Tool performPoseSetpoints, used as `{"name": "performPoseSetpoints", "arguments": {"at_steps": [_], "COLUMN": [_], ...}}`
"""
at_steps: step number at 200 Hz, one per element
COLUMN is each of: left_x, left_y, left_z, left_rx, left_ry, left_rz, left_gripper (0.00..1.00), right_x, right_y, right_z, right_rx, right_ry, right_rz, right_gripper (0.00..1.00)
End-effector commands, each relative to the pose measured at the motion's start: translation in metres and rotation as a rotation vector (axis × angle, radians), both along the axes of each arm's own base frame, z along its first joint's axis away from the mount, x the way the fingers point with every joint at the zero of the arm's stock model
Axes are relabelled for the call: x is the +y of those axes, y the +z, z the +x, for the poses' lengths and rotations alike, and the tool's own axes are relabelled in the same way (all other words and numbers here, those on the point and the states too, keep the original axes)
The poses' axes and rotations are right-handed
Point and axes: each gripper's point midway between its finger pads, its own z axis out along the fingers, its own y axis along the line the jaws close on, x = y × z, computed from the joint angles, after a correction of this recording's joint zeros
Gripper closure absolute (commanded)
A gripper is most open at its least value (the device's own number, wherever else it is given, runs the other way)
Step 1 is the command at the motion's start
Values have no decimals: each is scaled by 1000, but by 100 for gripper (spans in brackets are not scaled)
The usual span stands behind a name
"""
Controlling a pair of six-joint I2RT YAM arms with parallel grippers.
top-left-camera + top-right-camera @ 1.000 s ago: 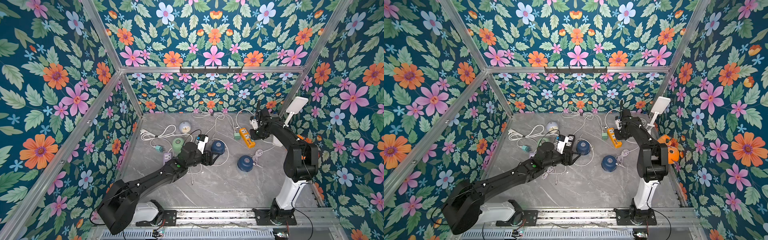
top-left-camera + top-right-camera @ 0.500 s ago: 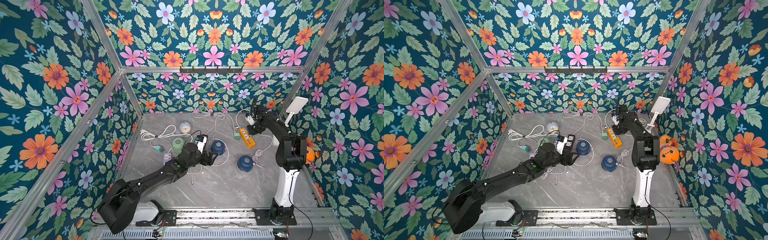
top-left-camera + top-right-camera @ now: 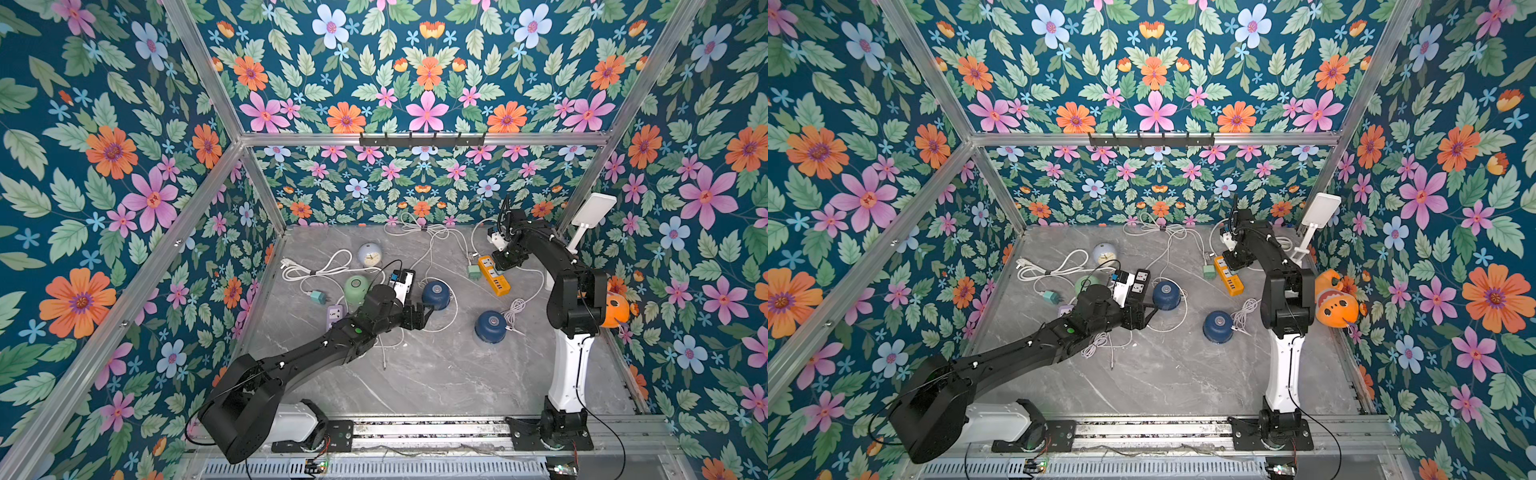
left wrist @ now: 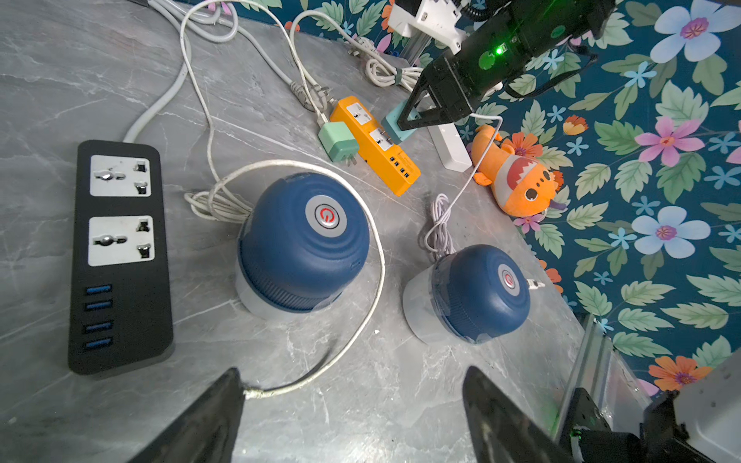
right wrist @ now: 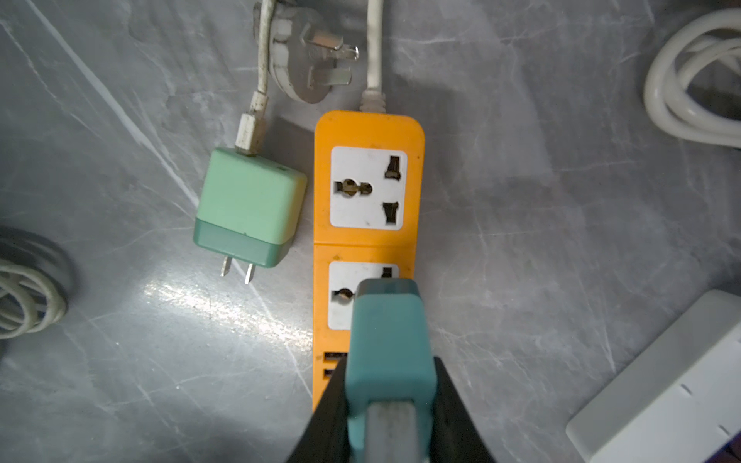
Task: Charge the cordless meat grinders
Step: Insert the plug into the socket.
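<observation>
The teal charger adapter (image 5: 389,340) goes down onto the orange power strip's second socket (image 5: 345,296) next and my right gripper releases it, since that socket lies just below the gripper.
Two navy grinders (image 4: 304,244) (image 4: 477,296) stand on the grey floor; both top views show them (image 3: 435,293) (image 3: 1218,326). The mint green grinder (image 3: 356,286) sits behind my left arm. My left gripper (image 4: 353,375) is open just short of the nearer navy grinder. A white cable (image 4: 373,280) loops round that grinder, and its end lies against one fingertip (image 4: 234,381). My right gripper (image 5: 391,368) is shut on a teal charger adapter (image 5: 389,340), held over the second socket of the orange power strip (image 5: 367,188).
A black power strip (image 4: 120,256) lies beside the nearer navy grinder. A mint adapter (image 5: 248,204) with its prongs bare lies next to the orange strip. A pale blue clock (image 3: 370,254), white cable coils, an orange plush toy (image 3: 615,309) and a white lamp (image 3: 592,212) stand around.
My left jaws have spread a little wider. My right arm's elbow has swung in to stand more upright, with its gripper staying over the orange strip with the teal adapter.
</observation>
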Motion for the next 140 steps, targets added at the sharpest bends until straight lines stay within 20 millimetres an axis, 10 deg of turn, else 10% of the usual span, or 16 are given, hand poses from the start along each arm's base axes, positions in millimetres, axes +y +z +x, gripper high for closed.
{"name": "performPoseSetpoints", "arguments": {"at_steps": [1, 140], "left_x": [-1, 7], "left_y": [6, 8], "left_z": [0, -1], "left_rx": [-17, -9], "left_ry": [-5, 19], "left_rz": [-20, -19], "left_gripper": [14, 15], "right_x": [2, 3], "right_y": [-8, -77], "right_z": [-8, -26], "right_rx": [50, 230], "right_ry": [19, -48], "right_rz": [3, -10], "right_gripper": [100, 100]}}
